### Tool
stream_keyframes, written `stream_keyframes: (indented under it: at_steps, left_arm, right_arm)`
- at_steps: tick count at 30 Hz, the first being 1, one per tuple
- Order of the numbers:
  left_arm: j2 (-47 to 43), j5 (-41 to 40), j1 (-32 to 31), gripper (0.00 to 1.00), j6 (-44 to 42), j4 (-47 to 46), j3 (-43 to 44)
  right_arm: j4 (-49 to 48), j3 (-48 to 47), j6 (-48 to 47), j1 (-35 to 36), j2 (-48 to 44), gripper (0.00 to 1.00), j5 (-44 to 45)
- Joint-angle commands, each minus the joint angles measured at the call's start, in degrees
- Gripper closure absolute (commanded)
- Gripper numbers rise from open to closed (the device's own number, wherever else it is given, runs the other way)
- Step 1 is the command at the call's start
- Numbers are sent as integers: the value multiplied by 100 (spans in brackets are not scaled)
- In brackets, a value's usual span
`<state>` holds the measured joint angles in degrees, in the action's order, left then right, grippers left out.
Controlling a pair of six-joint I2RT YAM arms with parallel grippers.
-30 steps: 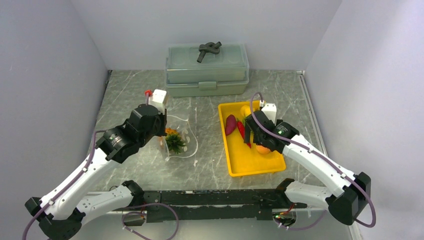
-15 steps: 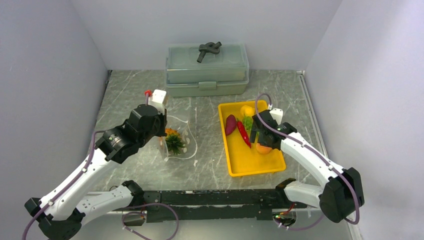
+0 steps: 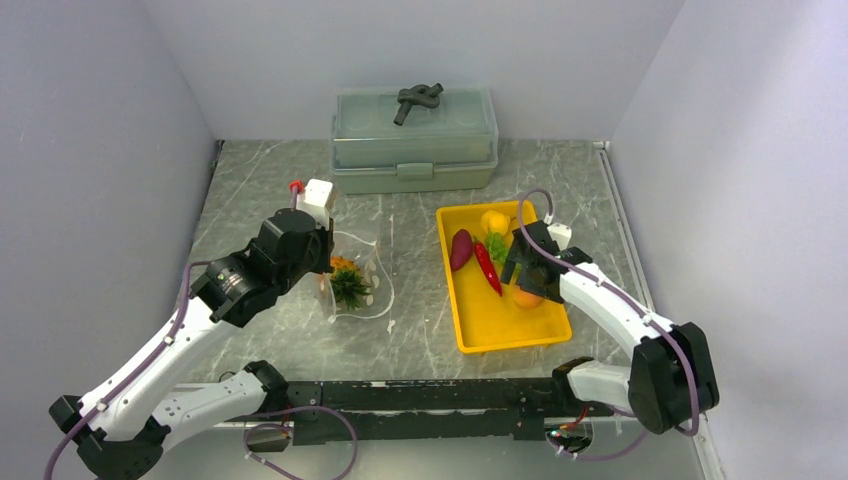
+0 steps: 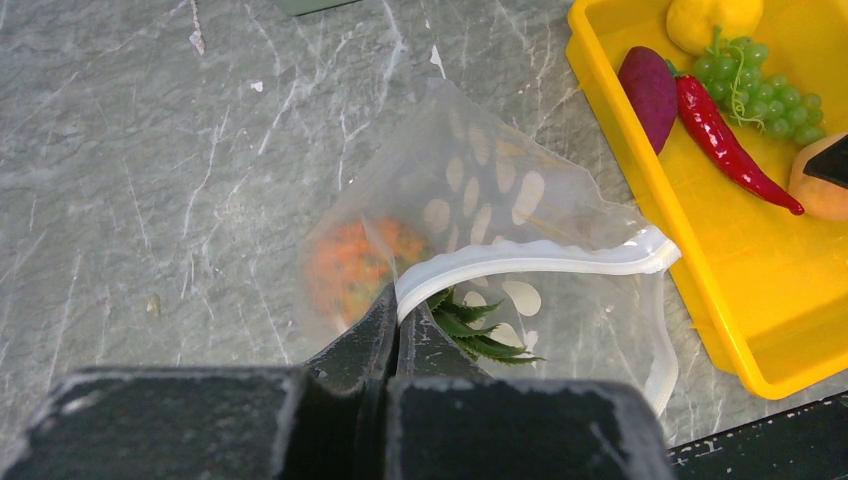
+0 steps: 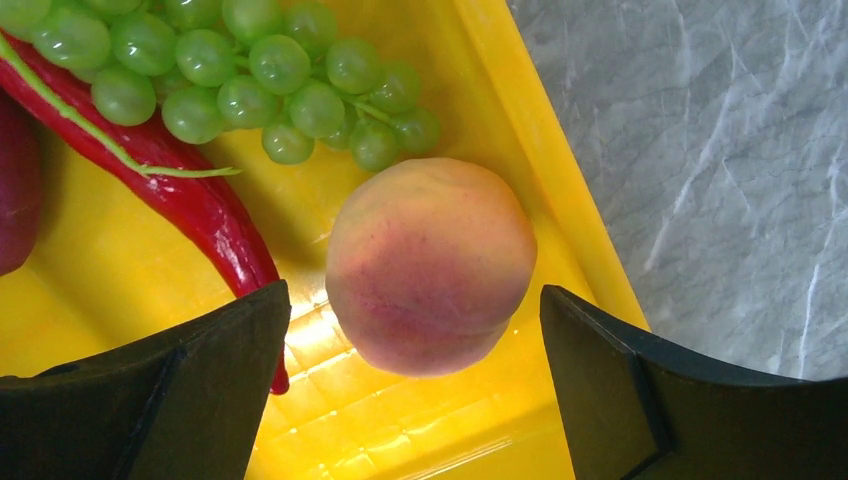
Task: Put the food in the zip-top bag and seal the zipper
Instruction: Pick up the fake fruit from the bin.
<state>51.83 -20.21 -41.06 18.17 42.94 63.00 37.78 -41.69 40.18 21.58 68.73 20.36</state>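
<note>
Next, my right gripper lowers around the peach [image 5: 430, 262] and closes its fingers on opposite sides.
My left gripper [image 4: 398, 312] is shut on the whitish zipper strip [image 4: 530, 258] of the clear zip-top bag [image 3: 358, 272], holding its mouth open. The pineapple [image 4: 365, 262] with its green crown [image 4: 470, 330] lies inside the bag. My right gripper [image 5: 415, 335] is open over the yellow tray [image 3: 500, 325], its fingers either side of the pink-orange peach [image 5: 430, 262], not touching it. The red chili [image 5: 190, 195], green grapes [image 5: 250, 70], purple sweet potato [image 3: 461, 248] and yellow lemon [image 3: 493, 221] lie in the tray.
A grey-green lidded box [image 3: 415, 140] with a dark handle stands at the back. The tray's right wall [image 5: 545, 150] runs close beside the peach. Grey walls close in both sides of the marbled table.
My right gripper has moved right and nearer within the tray, from over the chili and grapes to over the peach. My left gripper and the bag have stayed still.
</note>
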Motion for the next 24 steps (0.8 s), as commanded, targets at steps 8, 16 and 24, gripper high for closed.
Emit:
stream_keyframes:
  at_steps: [8, 16, 24]
  left_arm:
    - [-77, 28, 23, 100, -68, -66, -3]
    - [-99, 25, 21, 100, -61, -79, -16]
    - [-120, 6, 19, 100, -51, -67, -15]
  right_arm:
    - [-556, 144, 139, -146, 399, 3, -2]
    - [-530, 187, 105, -156, 217, 25, 4]
    - [-63, -92, -41, -159, -370, 48, 117]
